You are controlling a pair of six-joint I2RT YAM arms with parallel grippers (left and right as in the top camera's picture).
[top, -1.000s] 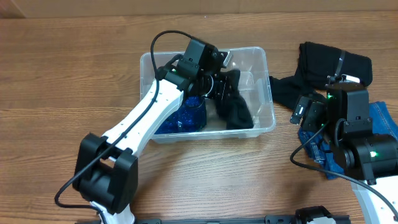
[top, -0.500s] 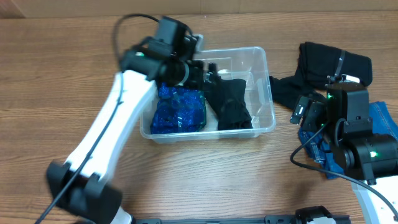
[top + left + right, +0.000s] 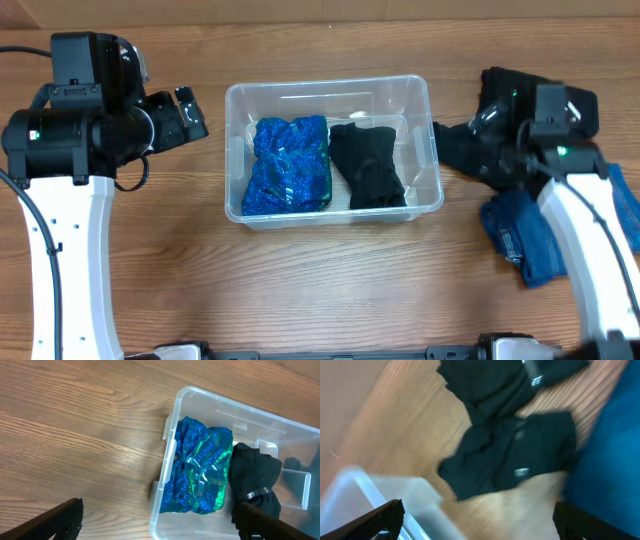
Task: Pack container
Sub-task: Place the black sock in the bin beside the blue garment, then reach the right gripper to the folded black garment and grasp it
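Note:
I will lower my right gripper next, with its fingers open, onto the black clothes [image 3: 515,460] nearest the container. That piece is still unpacked on the wood.
The clear container [image 3: 300,88] sits mid-table with a shiny blue bundle [image 3: 290,165] in its left half and a black garment [image 3: 368,168] in its right half. My left gripper [image 3: 192,112] hangs open and empty to the left of the container, apart from it. The left wrist view looks down on the container's rim [image 3: 172,425], the blue bundle [image 3: 200,472] and the black garment [image 3: 255,485], with my left gripper [image 3: 160,527] spread wide. My right gripper [image 3: 480,527] is open and empty above black clothes [image 3: 515,460] lying to the right of the container.
A pile of black clothes [image 3: 455,145] lies on the wood right of the container, reaching to the back right. A folded blue denim piece [image 3: 515,235] lies in front of it, under my right arm [image 3: 575,200]. A cable runs at the far left edge.
My left gripper opened, left the black garment in the container and drew back out to the left. My right arm swung from over the denim toward the black clothes.

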